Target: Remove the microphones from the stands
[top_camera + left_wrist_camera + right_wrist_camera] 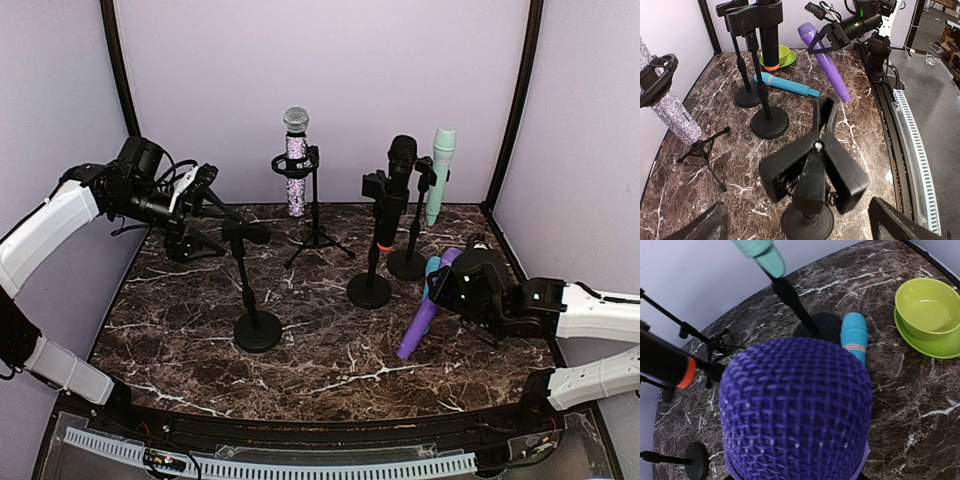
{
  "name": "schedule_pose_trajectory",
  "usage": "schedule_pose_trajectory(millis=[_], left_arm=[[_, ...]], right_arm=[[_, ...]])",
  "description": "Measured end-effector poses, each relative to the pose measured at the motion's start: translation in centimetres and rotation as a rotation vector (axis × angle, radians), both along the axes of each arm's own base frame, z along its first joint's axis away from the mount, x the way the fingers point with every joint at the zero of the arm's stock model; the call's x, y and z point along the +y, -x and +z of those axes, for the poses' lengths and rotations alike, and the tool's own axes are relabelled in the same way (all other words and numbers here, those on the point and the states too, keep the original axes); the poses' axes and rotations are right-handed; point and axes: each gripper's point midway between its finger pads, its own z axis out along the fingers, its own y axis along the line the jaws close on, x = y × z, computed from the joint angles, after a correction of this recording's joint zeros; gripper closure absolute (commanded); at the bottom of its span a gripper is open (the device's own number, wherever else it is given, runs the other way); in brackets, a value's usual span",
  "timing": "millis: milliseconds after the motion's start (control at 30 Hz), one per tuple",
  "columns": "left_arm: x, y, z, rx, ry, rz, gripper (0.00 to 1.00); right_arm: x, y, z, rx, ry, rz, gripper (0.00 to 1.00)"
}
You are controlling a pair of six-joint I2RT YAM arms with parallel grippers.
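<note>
The robot's right gripper needs to move down toward the table (454, 316) (897, 395) beside the blue microphone, on the bowl's side, because the purple microphone is still slanted with its head held high.
My right gripper (452, 283) is shut on a purple microphone (420, 318) just below its head. The microphone slants down, its tail on the table. Its mesh head (795, 410) fills the right wrist view and hides the fingers. In the left wrist view the purple microphone (826, 62) sits under the right gripper (827, 39). My left gripper (203, 186) is open and empty at the back left, above an empty clip stand (247, 234). The clip (812, 162) sits just beyond its fingertips (697, 227).
A glitter microphone (295, 165) in a tripod stand, a black microphone with an orange ring (395, 185) and a mint microphone (440, 170) stand at the back. A blue microphone (785, 85) lies on the table. A green bowl (927, 310) sits at the right.
</note>
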Motion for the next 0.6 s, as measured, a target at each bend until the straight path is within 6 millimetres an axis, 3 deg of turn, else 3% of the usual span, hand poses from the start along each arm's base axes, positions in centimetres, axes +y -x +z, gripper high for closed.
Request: schedule_pose_trajectory(millis=[267, 433, 600], left_arm=[[1.0, 0.8, -1.5, 0.041, -0.037, 0.081, 0.01], [1.4, 1.0, -2.8, 0.077, -0.054, 0.126, 0.01], [1.7, 1.4, -3.6, 0.107, -0.056, 0.151, 0.01]], right_arm=[[-6.4, -4.0, -4.7, 0.172, 0.082, -0.161, 0.83], [-8.3, -4.9, -8.1, 0.289, 0.145, -0.167, 0.8], [-9.0, -5.7, -10.9, 0.391, 0.184, -0.148, 0.69]])
